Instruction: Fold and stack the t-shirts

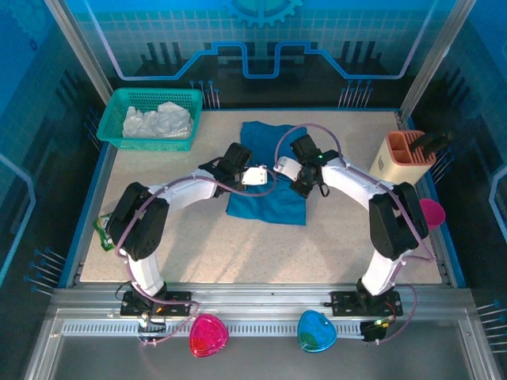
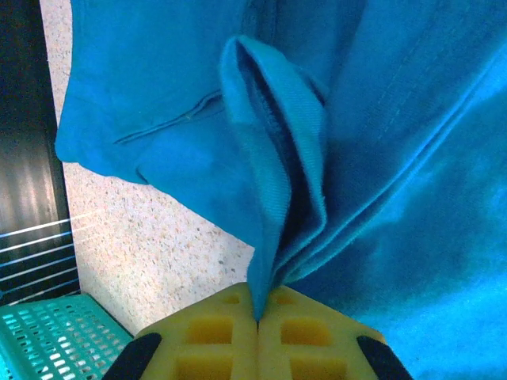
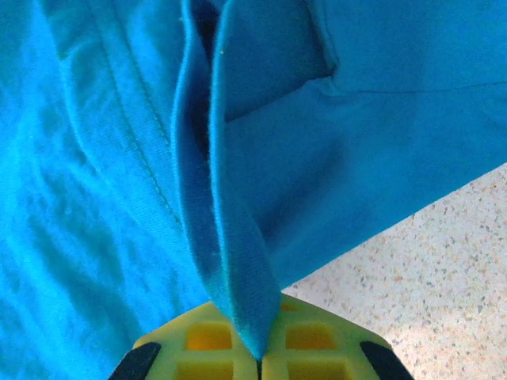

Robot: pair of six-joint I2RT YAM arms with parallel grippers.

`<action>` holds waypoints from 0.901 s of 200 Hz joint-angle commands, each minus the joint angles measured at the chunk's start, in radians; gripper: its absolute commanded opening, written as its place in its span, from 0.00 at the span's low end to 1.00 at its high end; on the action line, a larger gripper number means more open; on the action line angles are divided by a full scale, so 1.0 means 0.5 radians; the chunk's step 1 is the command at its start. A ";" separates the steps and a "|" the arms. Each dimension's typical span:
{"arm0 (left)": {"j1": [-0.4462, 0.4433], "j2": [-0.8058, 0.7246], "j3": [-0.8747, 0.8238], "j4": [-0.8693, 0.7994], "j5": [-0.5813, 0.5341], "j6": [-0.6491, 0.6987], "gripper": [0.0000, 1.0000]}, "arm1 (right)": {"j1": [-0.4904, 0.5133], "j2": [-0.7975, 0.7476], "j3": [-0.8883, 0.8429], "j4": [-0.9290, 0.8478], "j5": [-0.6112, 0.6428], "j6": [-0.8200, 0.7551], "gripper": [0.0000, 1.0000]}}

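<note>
I should next lower my left gripper onto the teal-blue t-shirt's middle (image 1: 263, 190) (image 2: 310, 279) and open its fingers to release the fold. The fold is still pinched above the flat cloth.
The teal-blue t-shirt (image 1: 269, 190) lies partly folded in the middle of the table. My left gripper (image 1: 235, 161) is at the shirt's left edge, shut on a raised fold of the teal-blue t-shirt (image 2: 277, 158); the left gripper (image 2: 258, 317) pinches the cloth tight between yellow fingers (image 2: 206, 336). My right gripper (image 1: 303, 158) is at the shirt's right edge, and the right gripper (image 3: 260, 358) is shut on a ridge of the teal-blue t-shirt (image 3: 238, 237). A white plastic bag (image 1: 158, 120) lies crumpled in the green mesh basket (image 1: 150, 142).
The green mesh basket (image 2: 47, 340) stands at the back left. A tan holder (image 1: 408, 158) with a dark tool stands at the right, a pink lid (image 1: 432, 212) beside it. A yellow-green snack packet (image 1: 103, 231) lies at the left table edge. Bare speckled table (image 1: 261, 249) lies in front.
</note>
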 commanded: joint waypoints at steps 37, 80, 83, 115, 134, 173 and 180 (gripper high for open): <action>0.031 0.245 0.192 0.109 0.037 0.021 0.00 | -0.043 0.206 0.129 0.090 0.102 0.227 0.00; 0.069 0.283 0.198 0.139 -0.029 -0.096 0.45 | -0.061 0.255 0.138 0.184 0.152 0.381 0.24; 0.072 0.281 0.197 0.157 -0.037 -0.108 0.48 | -0.066 0.252 0.136 0.196 0.157 0.397 0.26; 0.094 0.278 0.179 0.486 -0.297 -0.219 0.58 | -0.116 0.162 0.078 0.385 0.176 0.564 0.44; 0.107 0.273 0.180 0.746 -0.530 -0.284 0.63 | -0.143 0.083 0.032 0.507 0.197 0.650 0.50; 0.135 0.156 0.081 1.048 -0.818 -0.447 0.70 | -0.165 -0.104 -0.137 0.709 0.244 0.732 0.52; 0.141 0.106 0.041 1.033 -0.787 -0.499 0.70 | -0.163 -0.138 -0.175 0.726 0.226 0.712 0.51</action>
